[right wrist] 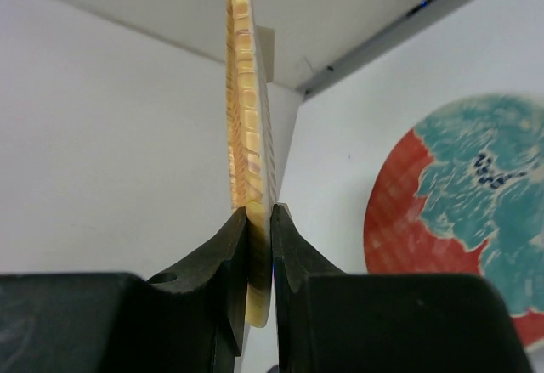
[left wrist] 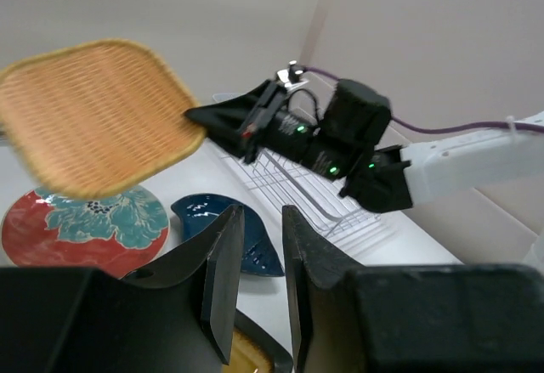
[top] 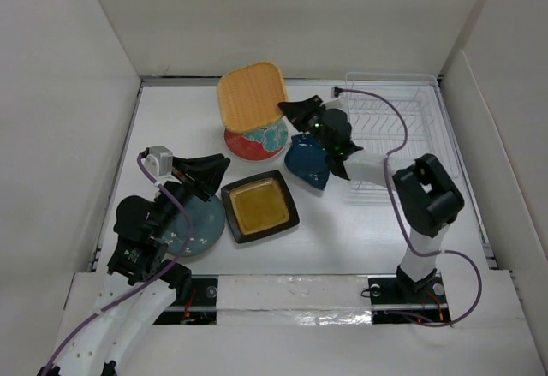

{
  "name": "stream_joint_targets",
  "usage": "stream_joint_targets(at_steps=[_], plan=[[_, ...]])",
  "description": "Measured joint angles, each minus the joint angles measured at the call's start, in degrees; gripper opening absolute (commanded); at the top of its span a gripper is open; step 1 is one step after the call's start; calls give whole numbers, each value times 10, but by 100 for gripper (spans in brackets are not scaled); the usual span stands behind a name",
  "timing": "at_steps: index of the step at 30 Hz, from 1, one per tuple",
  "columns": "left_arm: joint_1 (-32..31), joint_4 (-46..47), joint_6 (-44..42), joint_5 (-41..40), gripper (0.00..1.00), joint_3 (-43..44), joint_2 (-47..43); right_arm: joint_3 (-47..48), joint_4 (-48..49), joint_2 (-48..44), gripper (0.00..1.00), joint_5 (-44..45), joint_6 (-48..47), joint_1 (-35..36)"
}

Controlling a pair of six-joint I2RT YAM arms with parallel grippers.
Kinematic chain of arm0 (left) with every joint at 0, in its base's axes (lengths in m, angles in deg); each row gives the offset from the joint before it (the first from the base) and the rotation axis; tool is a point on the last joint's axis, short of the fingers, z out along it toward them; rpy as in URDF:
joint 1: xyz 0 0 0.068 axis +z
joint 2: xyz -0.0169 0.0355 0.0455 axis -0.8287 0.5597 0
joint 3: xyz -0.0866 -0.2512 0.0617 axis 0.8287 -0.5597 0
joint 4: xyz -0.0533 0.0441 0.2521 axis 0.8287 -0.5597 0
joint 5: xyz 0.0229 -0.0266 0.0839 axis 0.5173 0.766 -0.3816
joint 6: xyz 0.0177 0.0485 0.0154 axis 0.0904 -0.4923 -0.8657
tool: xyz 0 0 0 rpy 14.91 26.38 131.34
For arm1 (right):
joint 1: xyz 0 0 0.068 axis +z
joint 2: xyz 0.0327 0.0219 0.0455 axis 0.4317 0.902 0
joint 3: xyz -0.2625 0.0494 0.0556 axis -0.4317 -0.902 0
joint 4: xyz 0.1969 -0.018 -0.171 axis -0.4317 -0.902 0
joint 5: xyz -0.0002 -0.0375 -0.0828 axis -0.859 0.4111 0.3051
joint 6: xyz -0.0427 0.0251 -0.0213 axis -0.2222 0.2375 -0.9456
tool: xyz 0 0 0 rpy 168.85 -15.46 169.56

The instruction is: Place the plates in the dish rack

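My right gripper turns and swings over the rack's side end point(top: 426, 119) next, lowering to release, since that lies below it, to its right in the top view.
My right gripper point(top: 288, 109) is shut on the rim of the orange-yellow woven-pattern plate point(top: 251, 95) and holds it in the air over the red plate with teal flowers point(top: 257, 142). In the right wrist view the plate point(right wrist: 247, 118) stands edge-on between the fingers point(right wrist: 259, 213), with the red plate point(right wrist: 459, 199) to the right. The dark blue leaf plate point(top: 308, 162), the black square plate with amber centre point(top: 259, 206) and the grey-teal speckled plate point(top: 197, 226) lie flat on the table. My left gripper point(top: 220, 169) is narrowly open and empty point(left wrist: 262, 216), hovering between the grey-teal and black plates. The wire dish rack point(top: 401, 123) stands empty at the back right.
White walls enclose the table on the left, back and right. The right arm's forearm point(top: 368, 166) lies over the rack's near left corner, with its purple cable point(top: 390, 106) looping across the rack. In the left wrist view the rack point(left wrist: 285, 182) sits behind the right arm.
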Motion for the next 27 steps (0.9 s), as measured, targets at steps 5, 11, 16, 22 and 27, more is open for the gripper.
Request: stream_joint_targets(at_steps=[5,11,16,22,27], plan=[[0,0,0,2,23,0,-10,-80,-17,-123,0,-37,-34,-119],[-10,1,0,6,23,0,-31,-103,-124,-272,0,-79,-126,-308],[-35,2,0,6,24,0,-50,-82,-210,-335,0,-115,-207,-431],[-59,0,-3,5,25,1,-84,-47,-282,-331,0,-168,-266,-545],[-89,-5,-16,-9,26,5,-119,16,-345,-294,0,-190,-337,-598]])
